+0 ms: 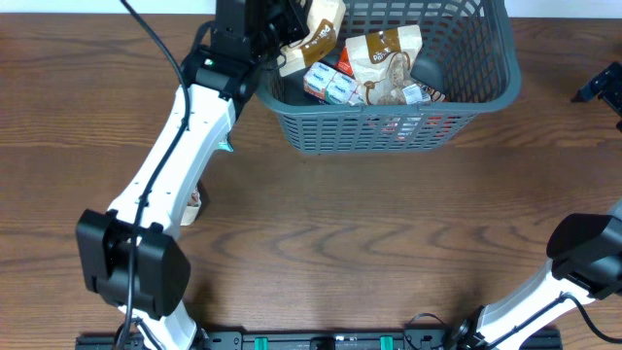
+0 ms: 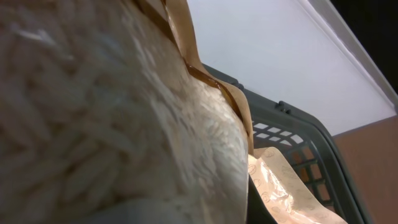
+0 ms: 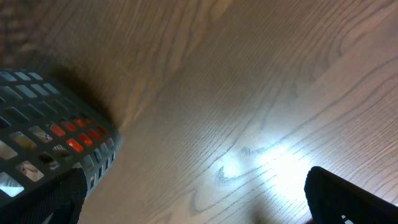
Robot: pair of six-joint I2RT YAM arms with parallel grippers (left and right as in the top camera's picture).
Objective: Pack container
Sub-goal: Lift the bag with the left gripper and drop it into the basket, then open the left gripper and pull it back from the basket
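My left gripper next goes to the right in the overhead view, over the blue-and-white packets, since the held bag of rice still overlaps the container's rim.
The dark grey slotted container stands at the back middle of the table. It holds a large brown-and-white packet, small blue-and-white packets and something red. My left gripper is over the container's left rim, shut on a brown-and-white bag of rice. That bag fills the left wrist view, hiding the fingers, with the container wall behind it. My right gripper is at the far right, away from the container. In the right wrist view it is open above bare wood, with the container's corner at the left.
A small brown-and-white item lies on the wooden table under my left arm. The left arm stretches diagonally from the front left to the container. The right arm's base is at the front right.
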